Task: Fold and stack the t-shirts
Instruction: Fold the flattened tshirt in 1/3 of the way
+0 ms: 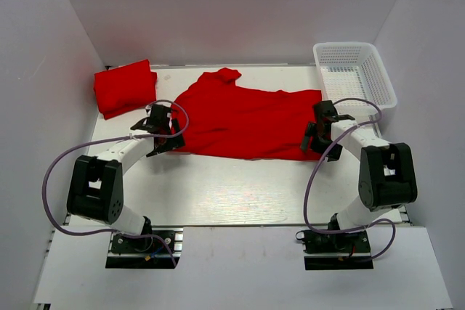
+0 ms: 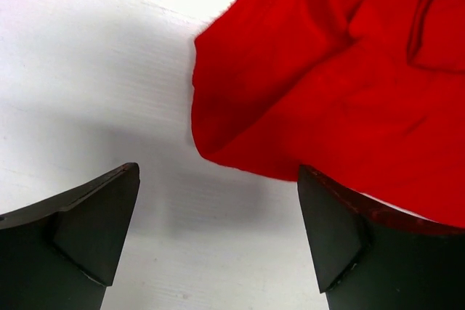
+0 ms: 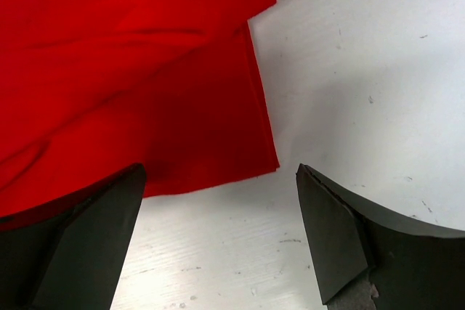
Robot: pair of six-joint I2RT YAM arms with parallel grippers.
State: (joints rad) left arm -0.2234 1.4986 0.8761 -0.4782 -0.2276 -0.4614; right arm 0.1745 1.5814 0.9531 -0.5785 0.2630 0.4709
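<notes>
Next, the left gripper moves down and eases ahead onto the t-shirt's rounded corner fold (image 1: 172, 151) (image 2: 211, 141), since that fold lies below and just beyond its open fingers.
A bright red t-shirt (image 1: 247, 121) lies spread and rumpled across the middle of the white table, one sleeve pointing to the back. A second red t-shirt (image 1: 125, 88) sits folded at the back left. My left gripper (image 1: 161, 130) hangs open at the spread shirt's left edge; in the left wrist view a rounded fold of the t-shirt (image 2: 334, 78) lies just ahead of the open left gripper (image 2: 218, 234). My right gripper (image 1: 323, 136) stands open at the shirt's right hem; the right wrist view shows the t-shirt's corner (image 3: 145, 92) in front of the empty right gripper (image 3: 218, 237).
A white plastic mesh basket (image 1: 356, 74) stands at the back right corner. White walls close in the table on the left, back and right. Both arm bases and their cables sit at the near edge.
</notes>
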